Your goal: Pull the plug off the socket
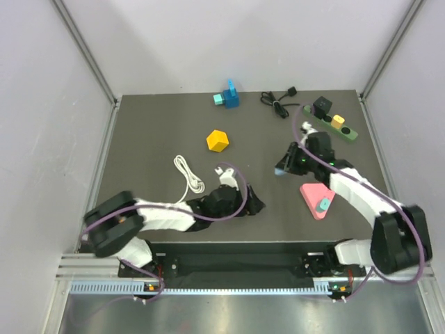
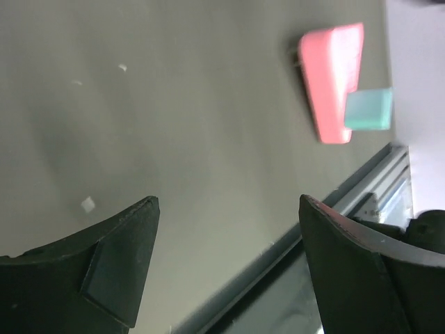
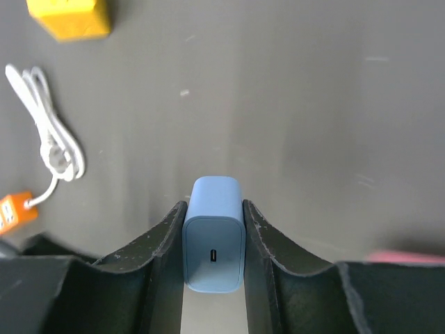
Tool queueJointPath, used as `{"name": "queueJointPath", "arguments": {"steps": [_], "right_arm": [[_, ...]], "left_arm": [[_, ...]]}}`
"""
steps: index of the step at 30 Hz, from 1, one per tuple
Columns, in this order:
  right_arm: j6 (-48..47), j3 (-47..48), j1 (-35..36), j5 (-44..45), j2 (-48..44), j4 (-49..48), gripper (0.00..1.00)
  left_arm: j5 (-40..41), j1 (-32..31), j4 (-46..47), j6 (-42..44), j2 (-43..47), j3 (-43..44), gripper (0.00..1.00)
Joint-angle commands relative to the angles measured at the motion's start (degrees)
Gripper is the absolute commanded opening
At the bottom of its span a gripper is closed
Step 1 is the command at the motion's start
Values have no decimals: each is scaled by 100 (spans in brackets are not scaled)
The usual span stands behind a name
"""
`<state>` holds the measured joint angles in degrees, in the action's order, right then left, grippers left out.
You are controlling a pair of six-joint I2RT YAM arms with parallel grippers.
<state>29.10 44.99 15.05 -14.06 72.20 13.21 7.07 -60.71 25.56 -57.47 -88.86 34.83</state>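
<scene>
My right gripper should shift left in the top view and down onto bare tabletop by the yellow cube (image 1: pixel 213 160) (image 3: pixel 97 136) to release the light blue plug, since it's off the power strip.
The socket (image 1: pixel 350 134) is a narrow green power strip at the back right, with a black adapter (image 1: pixel 321 106) and a yellow plug (image 1: pixel 338 121) standing on it. My right gripper (image 1: pixel 281 169) is shut on a light blue plug (image 3: pixel 213 243), a small charger block with a USB-C port, held over bare table left of the strip and apart from it. The plug (image 1: pixel 279 171) also shows in the top view. My left gripper (image 1: pixel 254 205) is open and empty, low near the table's front edge; in the left wrist view (image 2: pixel 226 229) its jaws stand wide apart.
A pink triangle (image 1: pixel 316 198) carrying a teal block (image 2: pixel 368 109) lies front right. A yellow cube (image 1: pixel 217 140), a coiled white cable (image 1: pixel 188 174), a blue-teal piece (image 1: pixel 227 96) and a coiled black cable (image 1: pixel 278 103) lie on the table.
</scene>
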Motion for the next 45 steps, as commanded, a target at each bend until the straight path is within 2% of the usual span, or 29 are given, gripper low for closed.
{"name": "queueJointPath", "arguments": {"steps": [1, 6, 10, 15, 23, 28, 31, 32, 35, 36, 38, 41, 45], "right_arm": [[333, 606, 716, 62, 688, -1082, 6], [587, 1309, 1333, -131, 1971, -1681, 5], [947, 1653, 1641, -561, 2832, -2461, 5], [1264, 2284, 2018, -659, 3536, -2551, 6], [1440, 2761, 2415, -369, 4267, -2910, 10], [1633, 2857, 2477, -18, 4591, -2974, 17], [1608, 2945, 2503, 9, 4741, -2939, 23], [1581, 2945, 2512, 44, 4750, -2869, 32], [1441, 3033, 2503, 114, 4768, -2650, 46], [1397, 3085, 2503, 123, 4777, -2544, 57], [1256, 3295, 2503, 193, 4768, -2107, 69], [1063, 3551, 2503, 387, 4680, -1517, 82], [720, 3946, 2503, 903, 4374, -603, 92]], "left_arm": [[846, 33, -1147, 394, 1532, -230, 85], [1489, 103, -2826, 518, 3302, -468, 85], [1797, 217, -3785, 535, 4777, -486, 85], [2175, 235, -4665, 421, 5878, -468, 84], [2299, 244, -5131, 333, 6258, -424, 83], [2229, 235, -5026, 324, 6240, -389, 83], [2176, 235, -4982, 342, 6188, -345, 83], [2167, 244, -4982, 333, 6144, -337, 83], [2088, 244, -4947, 290, 6109, -371, 83], [2070, 235, -4886, 272, 6091, -415, 83], [2009, 235, -4798, 254, 6056, -459, 82], [1939, 244, -4622, 237, 5951, -521, 82], [1807, 235, -4385, 219, 5705, -574, 82]]}}
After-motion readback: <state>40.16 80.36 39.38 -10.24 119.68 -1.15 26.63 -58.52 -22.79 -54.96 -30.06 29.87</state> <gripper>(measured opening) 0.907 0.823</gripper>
